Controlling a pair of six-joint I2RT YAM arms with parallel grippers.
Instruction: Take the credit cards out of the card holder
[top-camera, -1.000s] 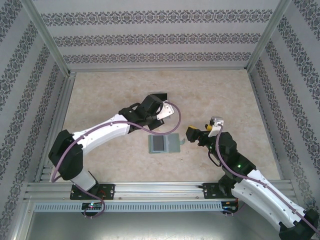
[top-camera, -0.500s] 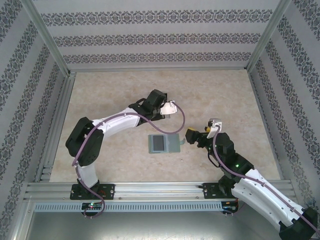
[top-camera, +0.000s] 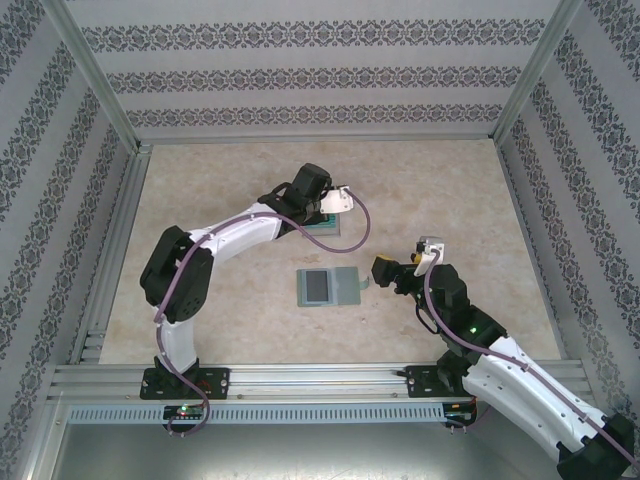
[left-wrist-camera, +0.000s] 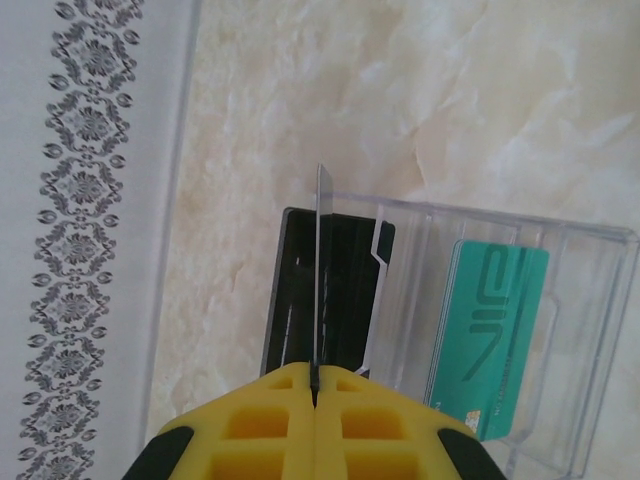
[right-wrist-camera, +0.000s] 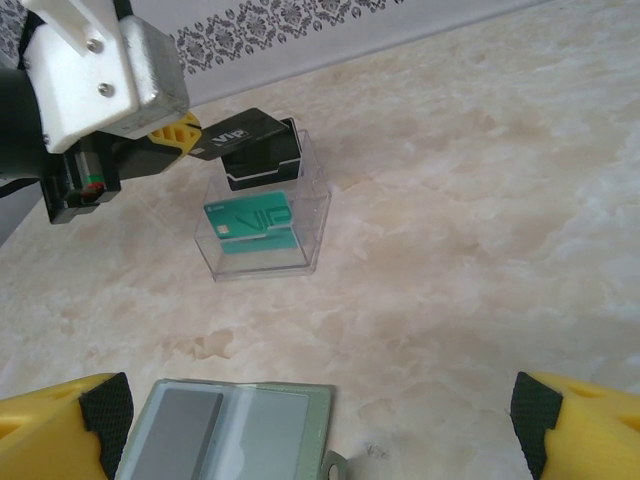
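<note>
The thin card (left-wrist-camera: 318, 270) goes down with my left gripper onto the black card in the clear tray next, and then the gripper opens there.
The card holder (top-camera: 328, 287) lies open on the table, sage green with greyish pockets, a darker rectangle (right-wrist-camera: 180, 425) in its left pocket. My left gripper (left-wrist-camera: 315, 372) is shut on a thin black credit card (left-wrist-camera: 318, 270), seen edge-on and held over a clear tray (left-wrist-camera: 590, 300). In the tray lie a black card (left-wrist-camera: 345, 290) and a teal card (left-wrist-camera: 490, 340). The right wrist view shows the held card (right-wrist-camera: 240, 128) above the tray (right-wrist-camera: 315, 215). My right gripper (right-wrist-camera: 320, 440) stands open just right of the card holder (right-wrist-camera: 240, 425), by its closure tab (right-wrist-camera: 335, 466).
The left arm (top-camera: 240, 235) arches from the near left over to the tray (top-camera: 335, 238) beyond the card holder. Patterned walls (top-camera: 320, 75) and metal rails (top-camera: 120, 230) enclose the marble tabletop (top-camera: 440, 190).
The left arm has swung away from the card holder to the far tray, carrying the black card. The right arm has stayed in place.
</note>
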